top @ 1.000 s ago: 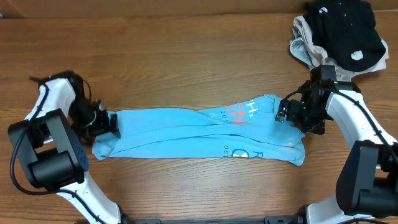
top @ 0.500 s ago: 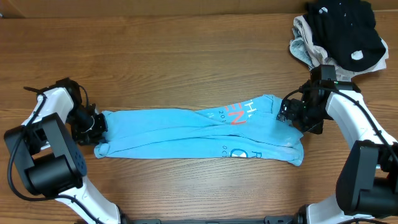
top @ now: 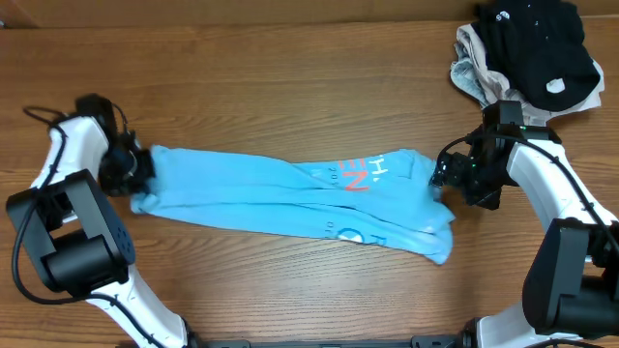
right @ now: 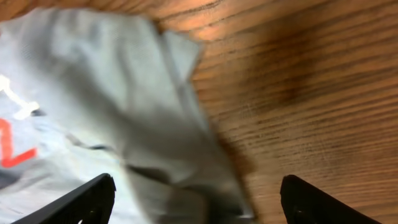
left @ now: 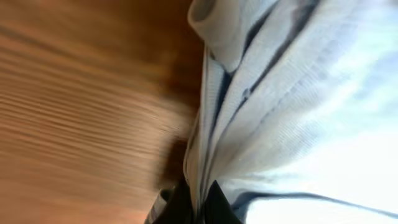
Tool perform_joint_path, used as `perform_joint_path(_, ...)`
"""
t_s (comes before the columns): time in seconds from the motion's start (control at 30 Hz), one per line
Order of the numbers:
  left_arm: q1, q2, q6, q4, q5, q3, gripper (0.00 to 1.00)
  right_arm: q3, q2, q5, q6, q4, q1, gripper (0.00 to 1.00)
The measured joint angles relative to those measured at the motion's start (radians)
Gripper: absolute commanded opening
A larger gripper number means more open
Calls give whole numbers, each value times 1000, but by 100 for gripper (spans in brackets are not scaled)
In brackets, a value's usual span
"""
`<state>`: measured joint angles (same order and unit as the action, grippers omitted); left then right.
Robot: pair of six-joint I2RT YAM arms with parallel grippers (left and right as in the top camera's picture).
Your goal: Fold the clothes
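Note:
My left gripper rises next and carries the T-shirt's end to the right in the overhead view, over the T-shirt's middle (top: 280, 188), since the folded T-shirt lies long.
The clothes, a sky-blue T-shirt (top: 280, 198) with white and orange print, lie folded into a long band slanting across the middle of the table. My left gripper (top: 137, 170) is shut on the band's left end. In the left wrist view the bunched blue cloth (left: 280, 93) runs down between the closed dark tips of that gripper (left: 199, 200). My right gripper (top: 442, 176) stands open at the band's right end. In the right wrist view its fingers (right: 93, 199) sit wide apart, with the shirt's edge (right: 124, 106) lying loose between them and the gripper (right: 196, 208) not closed on it.
A black garment (top: 537, 43) with a white tag lies heaped on a beige-and-white cloth (top: 474, 75) in the far right corner, just behind my right arm. Bare wooden table (top: 290, 87) surrounds the shirt.
My left gripper has shut on the shirt's left end and drawn it back and to the left. The band now slants and its right end has slid leftward. The right gripper has stayed in place.

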<state>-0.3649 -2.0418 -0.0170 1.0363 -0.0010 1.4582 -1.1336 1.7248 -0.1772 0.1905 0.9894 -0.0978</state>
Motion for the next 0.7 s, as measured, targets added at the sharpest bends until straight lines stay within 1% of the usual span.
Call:
perform_joint_path(0.17,-9,-5,-51,115,-47,217,4,-25,0,-2,14,51,0,89)
perform_joint_path(0.33,0,-4,-78,249,-48,367,4,-101,0,-3,20,130,0,90)
perform_joint_path(0.43,32,-4,-92,301,-32,407,4,-159,0,-3,23,161,0,91)
perform_joint_path(0.53,82,-5,-96,331,-21,409,4,-202,0,-3,27,179,0,93)
perform_joint_path(0.63,143,-5,-112,356,-4,409,4,-224,0,-3,34,188,0,93)
perform_joint_path(0.7,214,-5,-126,364,19,409,4,-224,0,-2,38,193,0,94)
